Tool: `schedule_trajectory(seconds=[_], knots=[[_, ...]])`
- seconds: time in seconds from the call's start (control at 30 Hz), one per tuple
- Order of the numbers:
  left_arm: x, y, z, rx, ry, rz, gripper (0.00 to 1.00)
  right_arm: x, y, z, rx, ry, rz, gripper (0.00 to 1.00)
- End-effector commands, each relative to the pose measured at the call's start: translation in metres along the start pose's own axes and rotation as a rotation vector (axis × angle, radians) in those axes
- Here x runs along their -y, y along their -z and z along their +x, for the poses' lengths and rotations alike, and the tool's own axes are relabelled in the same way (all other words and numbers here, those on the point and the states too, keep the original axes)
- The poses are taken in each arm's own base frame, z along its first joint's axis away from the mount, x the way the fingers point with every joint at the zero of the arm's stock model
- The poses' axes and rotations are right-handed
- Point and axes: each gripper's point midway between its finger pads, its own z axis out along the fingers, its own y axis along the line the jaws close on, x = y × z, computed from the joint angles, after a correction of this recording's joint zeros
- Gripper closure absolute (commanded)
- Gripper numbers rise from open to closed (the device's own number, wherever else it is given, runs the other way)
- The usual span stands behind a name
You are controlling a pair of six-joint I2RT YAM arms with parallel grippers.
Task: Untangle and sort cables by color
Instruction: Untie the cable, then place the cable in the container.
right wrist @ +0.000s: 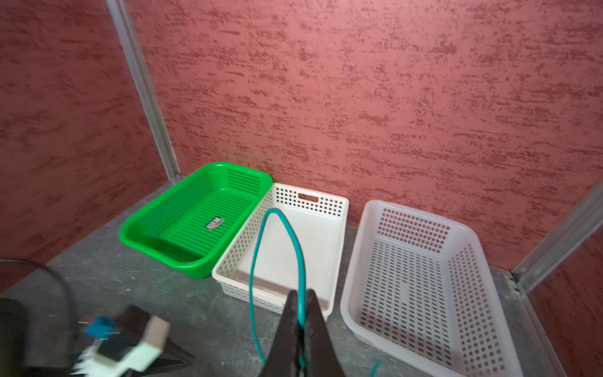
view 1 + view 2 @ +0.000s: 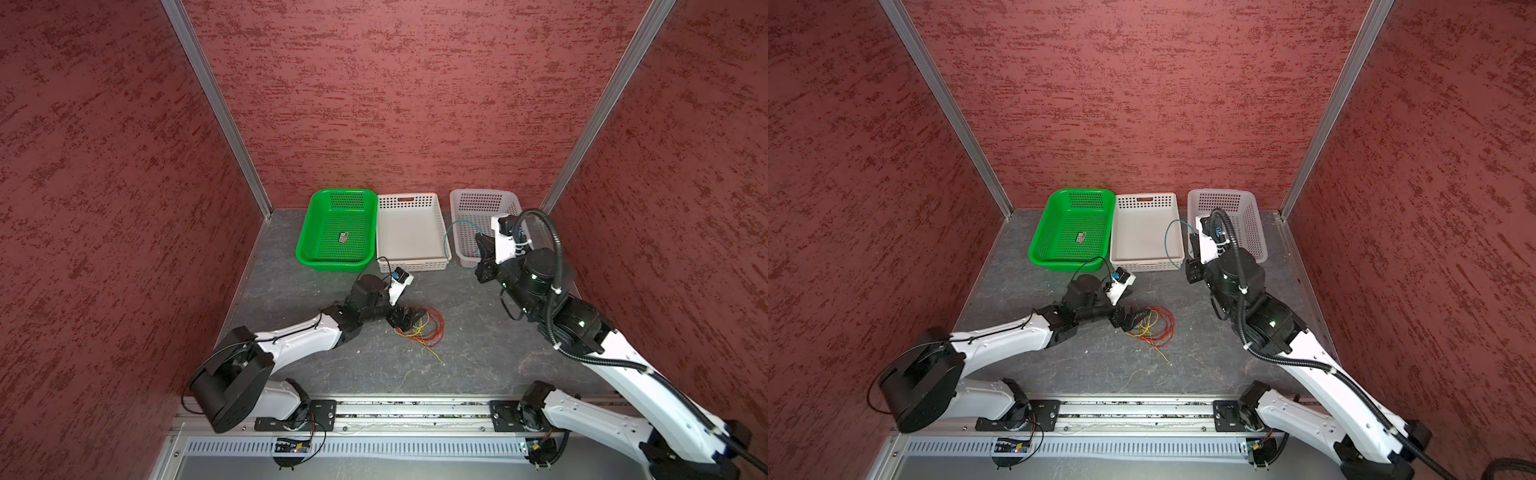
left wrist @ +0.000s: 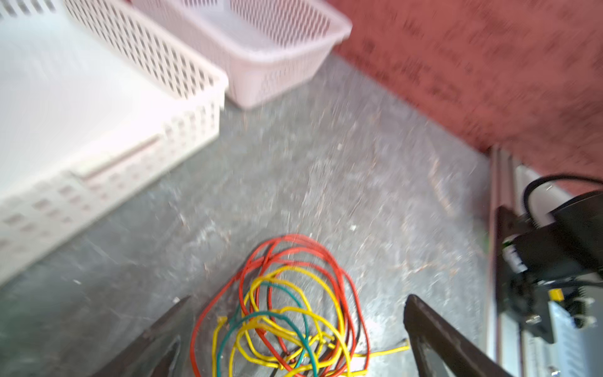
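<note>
Next, my right gripper carries the blue-green cable outward over the white basket's slotted bottom, lowers and releases, since that bottom lies outward of my gripper and below it.
A tangle of red, yellow and blue-green cables (image 2: 420,329) (image 2: 1152,328) (image 3: 287,310) lies on the grey floor in the middle. My left gripper (image 2: 409,318) (image 3: 298,298) is low over it and open. Its two dark fingers stand wide on either side of the loops and touch none of them. My right gripper (image 2: 482,243) (image 1: 301,293) is raised near the back right and shut on a single blue-green cable (image 2: 446,237) (image 2: 1166,241) (image 1: 257,248). That cable arches out of the jaws in a tall loop in front of the middle tray, its ends hanging down.
Three containers line the back wall: a green basket (image 2: 332,192) (image 1: 137,235), a white tray (image 2: 413,266) (image 1: 248,235) and a white basket (image 2: 461,208) (image 1: 352,293). No cable lies inside any of them. Red walls close in three sides. A metal rail (image 2: 415,409) runs along the front.
</note>
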Motion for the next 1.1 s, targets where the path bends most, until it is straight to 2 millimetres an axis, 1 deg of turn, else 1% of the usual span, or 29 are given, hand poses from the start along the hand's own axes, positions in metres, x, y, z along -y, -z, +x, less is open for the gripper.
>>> schedule_trajectory(seconds=[0.0, 0.07, 0.17, 0.27, 0.33, 0.4, 0.43, 0.5, 0.6, 0.63, 0.7, 0.8, 0.9, 0.97, 1.07], knots=[[-0.001, 0.02, -0.008, 0.026, 0.039, 0.013, 0.01, 0.026, -0.018, -0.003, -0.001, 0.003, 0.11, 1.0], [-0.004, 0.035, -0.021, 0.079, 0.056, 0.007, 0.0, 0.027, -0.033, -0.002, -0.001, -0.028, 0.078, 1.0], [-0.014, 0.056, -0.032, 0.154, 0.086, -0.026, 0.0, 0.021, -0.055, -0.007, 0.01, -0.055, 0.016, 1.0], [-0.028, 0.071, -0.032, 0.185, 0.116, -0.074, 0.01, 0.015, -0.083, -0.007, -0.019, -0.053, -0.006, 1.0], [-0.034, 0.077, -0.028, 0.184, 0.13, -0.097, 0.01, 0.023, -0.1, -0.005, -0.046, -0.054, 0.034, 1.0], [-0.039, 0.082, -0.023, 0.181, 0.143, -0.114, 0.01, 0.037, -0.115, -0.001, -0.068, -0.062, 0.081, 1.0], [-0.04, 0.084, -0.021, 0.181, 0.147, -0.119, 0.0, 0.047, -0.121, 0.001, -0.077, -0.07, 0.108, 1.0], [-0.041, 0.086, -0.018, 0.184, 0.15, -0.124, 0.01, 0.07, -0.131, 0.004, -0.086, -0.097, 0.162, 1.0], [-0.043, 0.087, -0.015, 0.186, 0.154, -0.13, 0.01, 0.111, -0.141, 0.009, -0.084, -0.168, 0.235, 1.0], [-0.044, 0.087, -0.015, 0.187, 0.154, -0.131, 0.01, 0.123, -0.148, 0.016, -0.096, -0.194, 0.249, 1.0], [-0.044, 0.087, -0.015, 0.186, 0.153, -0.129, 0.01, 0.141, -0.157, 0.024, -0.105, -0.227, 0.265, 1.0], [-0.047, 0.086, -0.016, 0.189, 0.149, -0.13, 0.01, 0.161, -0.173, 0.034, -0.114, -0.268, 0.27, 1.0], [-0.048, 0.084, -0.015, 0.189, 0.153, -0.126, 0.01, 0.179, -0.19, 0.05, -0.144, -0.279, 0.309, 1.0], [-0.049, 0.083, -0.014, 0.186, 0.157, -0.125, 0.01, 0.188, -0.2, 0.063, -0.171, -0.28, 0.333, 1.0], [-0.049, 0.081, -0.012, 0.182, 0.164, -0.119, 0.01, 0.2, -0.214, 0.093, -0.22, -0.291, 0.373, 1.0]])
